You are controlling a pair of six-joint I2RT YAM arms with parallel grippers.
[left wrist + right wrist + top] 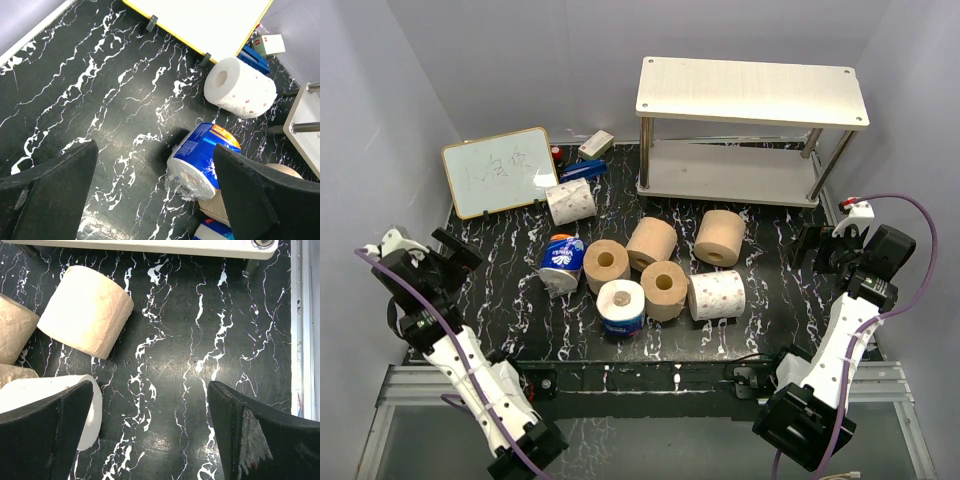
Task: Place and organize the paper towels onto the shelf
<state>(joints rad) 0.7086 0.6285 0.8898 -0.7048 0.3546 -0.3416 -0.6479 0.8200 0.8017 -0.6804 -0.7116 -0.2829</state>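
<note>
My right gripper turns, moves to the left in the top view and lowers at the closest tan roll's near corner (735,259) (103,353) next, since bare table borders that corner.
The shelf (750,92) stands at the back right with both boards bare; its lower board shows in the right wrist view (150,247). Several paper towels lie mid-table: tan rolls (651,243) (720,237) (607,265) (664,290), a white patterned roll (717,296), a blue-wrapped roll (561,262), a part-wrapped white roll (621,308), and a white roll (570,202) by the whiteboard. My left gripper (455,265) (155,150) is open and empty, left of the blue-wrapped roll (200,160). My right gripper (815,250) (150,385) is open and empty, right of a tan roll (85,315) and the white roll (45,390).
A small framed whiteboard (500,170) (200,20) leans at the back left, with a blue stapler (582,170) and small items to the right of it. Bare marbled table lies under both grippers. Grey walls close in on both sides.
</note>
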